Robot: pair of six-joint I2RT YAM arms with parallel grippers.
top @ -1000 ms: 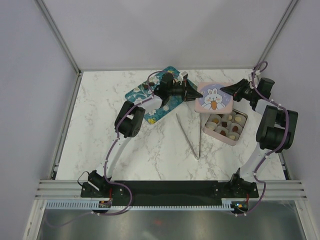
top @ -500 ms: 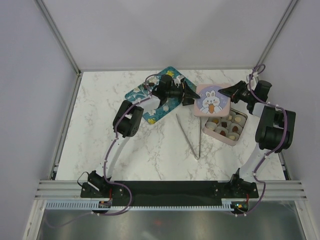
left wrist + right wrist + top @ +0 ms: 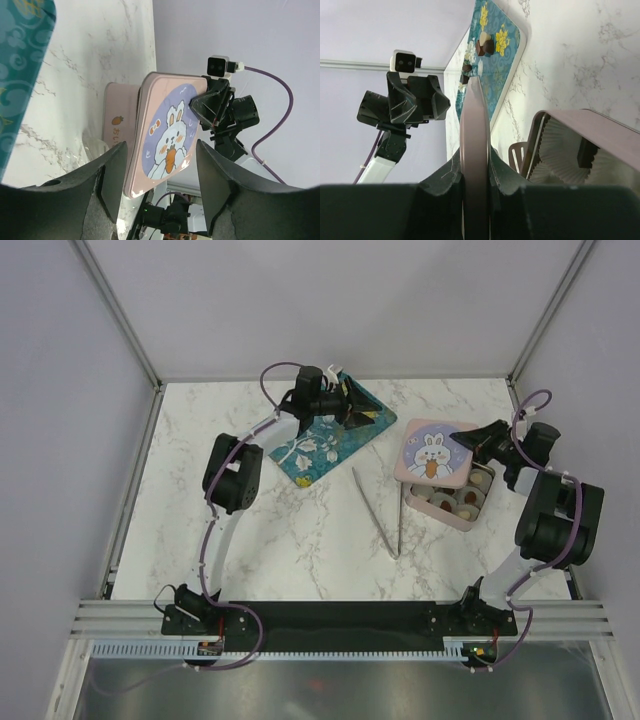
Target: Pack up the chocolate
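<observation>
The tin's near cups are uncovered, so the right gripper needs to lower the lid it is holding back and to the right in the overhead view onto the tin (image 3: 586,159) next.
Chocolate pieces (image 3: 462,502) sit in paper cups inside the open pink tin (image 3: 480,512) at the right. More chocolate (image 3: 485,46) lies on the teal flowered tray (image 3: 312,450) at the back. My right gripper (image 3: 470,440) is shut on the edge of the pink bunny lid (image 3: 432,452), holding it tilted over the tin's far-left part. The lid (image 3: 475,140) shows edge-on between the right fingers. My left gripper (image 3: 352,412) hangs open over the tray with nothing in it. It faces the lid (image 3: 167,135), which lies well beyond its fingertips.
Metal tongs (image 3: 385,515) lie on the marble table (image 3: 200,520), between the tray and the tin. Grey walls close in the table's back and sides.
The left gripper opened, let go of the lid and pulled back left over the tray. The right gripper stayed closed on the lid and carried it sideways over the tin.
</observation>
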